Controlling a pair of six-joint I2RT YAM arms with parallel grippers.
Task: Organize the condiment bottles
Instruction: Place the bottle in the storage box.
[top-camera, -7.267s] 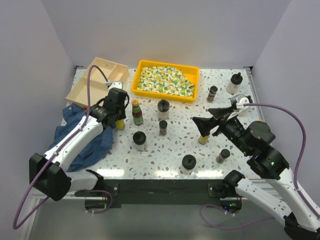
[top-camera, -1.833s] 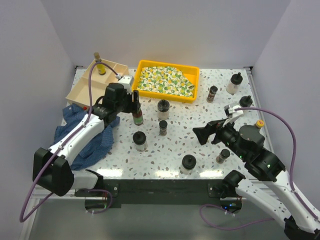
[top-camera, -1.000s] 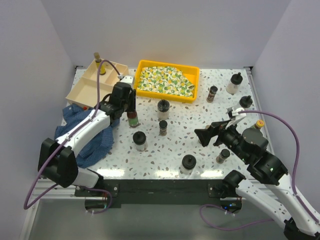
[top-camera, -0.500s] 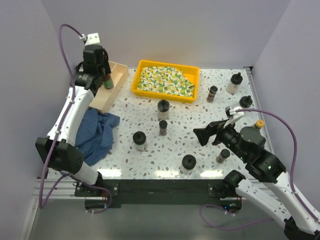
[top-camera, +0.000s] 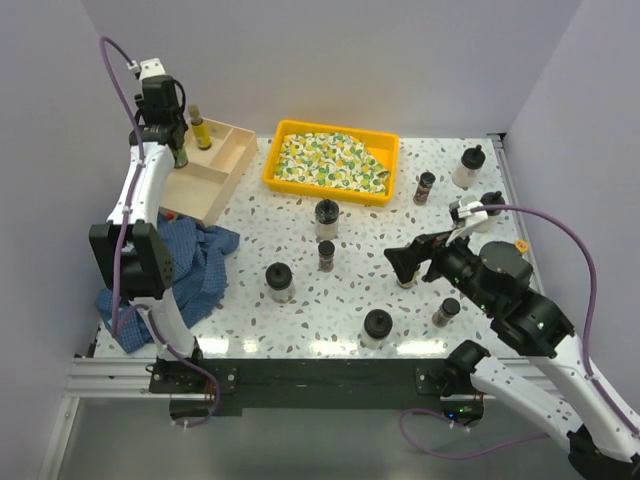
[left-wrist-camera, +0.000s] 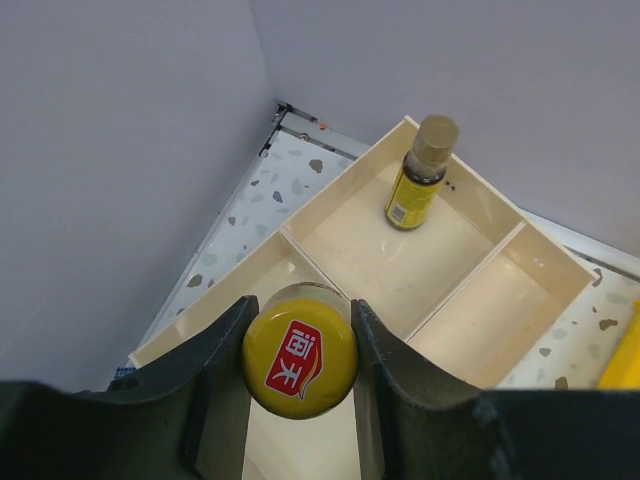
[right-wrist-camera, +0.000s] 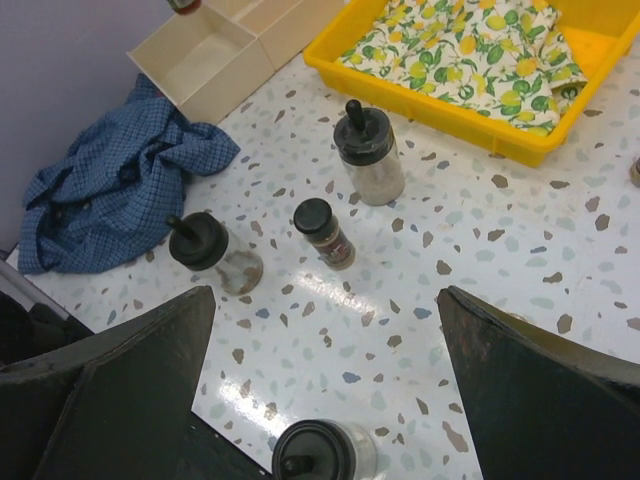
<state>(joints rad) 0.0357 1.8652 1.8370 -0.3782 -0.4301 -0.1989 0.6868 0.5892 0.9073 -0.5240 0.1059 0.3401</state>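
Note:
My left gripper should next go down toward the slim yellow-labelled bottle (top-camera: 200, 130) and release the sauce bottle on the bare bottom of the box's back section, as there is room beside it.
My left gripper (left-wrist-camera: 299, 345) is shut on a sauce bottle with a yellow cap and red label (left-wrist-camera: 300, 352). It holds the bottle over the left side of the pale wooden box (left-wrist-camera: 470, 290). In the top view that gripper (top-camera: 172, 145) is raised at the box's far left corner. A slim yellow-labelled bottle (left-wrist-camera: 420, 175) (top-camera: 200, 130) stands in the back compartment. My right gripper (right-wrist-camera: 325, 300) (top-camera: 430, 250) hovers open over the table. Under it are squat black-knobbed jars (right-wrist-camera: 370, 155) (right-wrist-camera: 210, 250) (right-wrist-camera: 322, 460) and a brown spice jar (right-wrist-camera: 322, 232).
A yellow tray (top-camera: 270, 180) (right-wrist-camera: 420, 105) with patterned cloth sits at the back centre. A blue cloth (top-camera: 190, 270) (right-wrist-camera: 120, 190) lies left of the jars. More bottles stand at the right: spice jars (top-camera: 425, 186) (top-camera: 446, 311) and a clear jar (top-camera: 468, 167).
The left arm has lifted the yellow-capped bottle off the table and carried it back and left, over the wooden box. The right arm has barely shifted and stays open.

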